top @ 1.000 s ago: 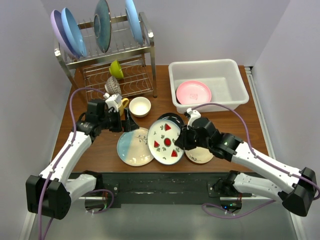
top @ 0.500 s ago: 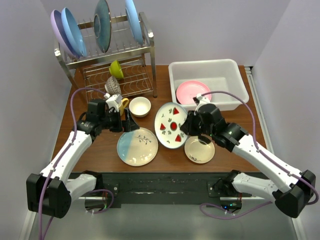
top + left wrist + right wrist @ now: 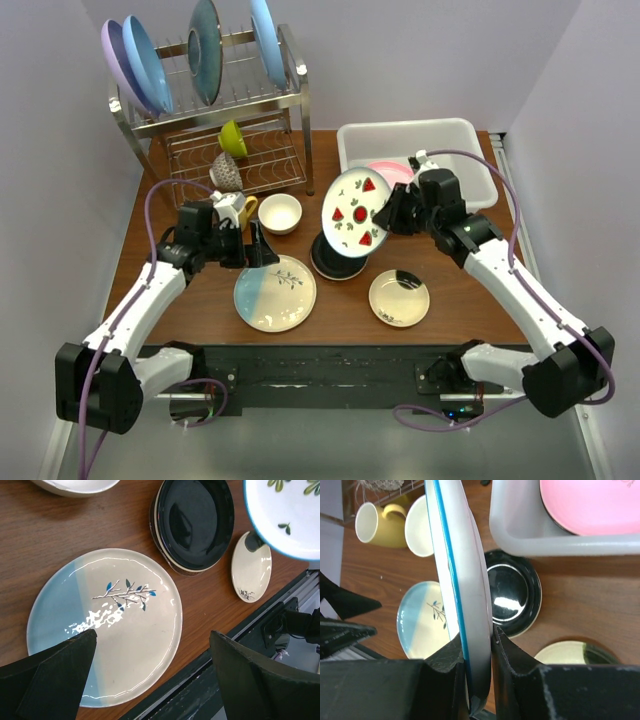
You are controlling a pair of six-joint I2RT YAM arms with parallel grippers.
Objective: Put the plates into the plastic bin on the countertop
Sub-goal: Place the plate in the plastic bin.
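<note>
The fruit plate needs to go outward over the bin's near side next in my right gripper, then down to be released, because the pink plate (image 3: 392, 172) (image 3: 600, 505) is outward and below my gripper.
My right gripper (image 3: 388, 213) is shut on the rim of the white plate with red fruit slices (image 3: 354, 212) and holds it tilted in the air beside the white plastic bin (image 3: 470, 135); the wrist view shows the plate edge-on (image 3: 462, 580). A pink plate (image 3: 392, 172) lies in the bin (image 3: 555, 542). A glossy black plate (image 3: 338, 258), a teal-and-cream plate (image 3: 275, 293) and a small cream plate (image 3: 399, 298) lie on the countertop (image 3: 470, 290). My left gripper (image 3: 256, 250) is open above the teal-and-cream plate (image 3: 107, 625).
A steel wire rack (image 3: 215, 110) with blue, lilac and dark teal plates stands at the back left. A yellow mug (image 3: 240, 210) and a small cream bowl (image 3: 280, 213) sit in front of it.
My right gripper has lifted the fruit-slice plate up and back toward the bin, uncovering the black plate. The left arm has barely moved.
</note>
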